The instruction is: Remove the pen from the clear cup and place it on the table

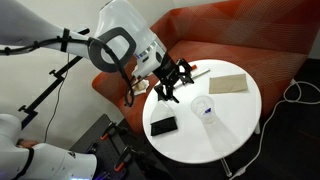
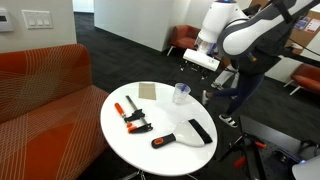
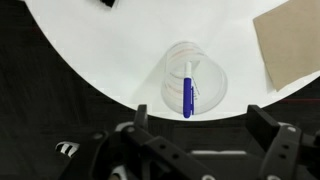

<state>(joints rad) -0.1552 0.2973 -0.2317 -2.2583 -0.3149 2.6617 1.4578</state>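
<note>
My gripper needs to move down toward the clear cup (image 1: 203, 107) next, to bring its fingers around the pen's blue end.
The clear cup (image 3: 190, 80) stands on the round white table (image 3: 100, 45) near its edge, with the slim blue pen (image 3: 187, 88) leaning inside it. My gripper (image 3: 205, 135) is open and empty, its two black fingers hanging above the table edge, short of the cup and not touching it. In both exterior views the cup (image 1: 203, 107) (image 2: 181, 94) is on the table (image 1: 235, 115) (image 2: 120, 145), and my gripper (image 1: 170, 82) (image 2: 200, 62) hovers well above it.
A tan flat piece (image 3: 295, 45) (image 1: 228, 83) lies next to the cup. A black slab (image 1: 163, 126) (image 2: 200, 131) and orange clamps (image 2: 130, 115) are beside the table. The red-orange sofa (image 2: 40, 90) stands behind.
</note>
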